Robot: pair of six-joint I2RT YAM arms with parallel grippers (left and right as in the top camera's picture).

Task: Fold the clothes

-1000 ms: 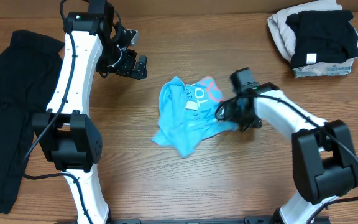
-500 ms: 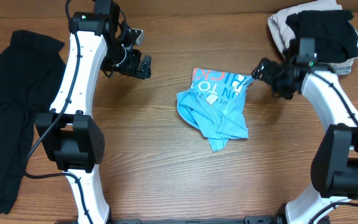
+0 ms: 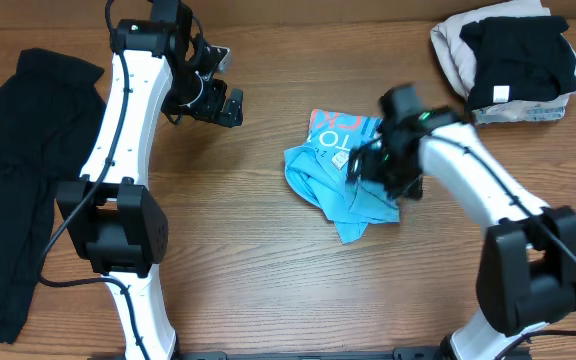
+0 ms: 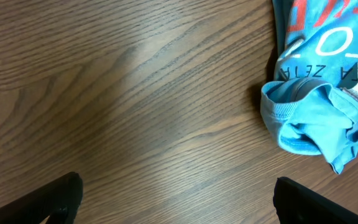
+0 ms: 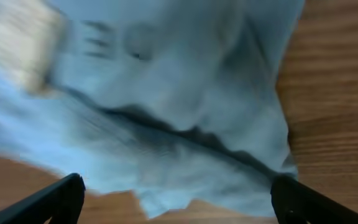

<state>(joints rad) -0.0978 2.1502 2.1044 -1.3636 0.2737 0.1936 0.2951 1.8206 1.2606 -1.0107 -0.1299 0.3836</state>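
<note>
My right gripper will next move down onto the bunched blue cloth (image 3: pixel 372 203) near the white tag, because this part of the T-shirt is just below it.
The clothes, a light blue T-shirt (image 3: pixel 340 178) with white and red-orange print, lie crumpled in a heap at the table's middle. My right gripper (image 3: pixel 370 166) hovers over the heap's right side, blurred by motion. In the right wrist view the blue cloth (image 5: pixel 166 93) fills the frame, and the right gripper (image 5: pixel 179 202) is open above it with nothing pinched. My left gripper (image 3: pixel 226 106) stands open to the upper left, apart from the shirt. The left wrist view has the shirt's collar and white tag (image 4: pixel 316 93) at the right, with bare wood between the left gripper's (image 4: pixel 179 202) fingers.
A large black garment (image 3: pixel 8 180) is spread along the table's left edge. A stack of folded black and beige clothes (image 3: pixel 508 55) sits at the back right corner. Bare wooden table (image 3: pixel 268 280) lies in front of the shirt.
The shirt went from about the centre to just right of it, and has lain still this half second. My right gripper let go near the back right stack and swung back over the shirt. The left arm barely moved.
</note>
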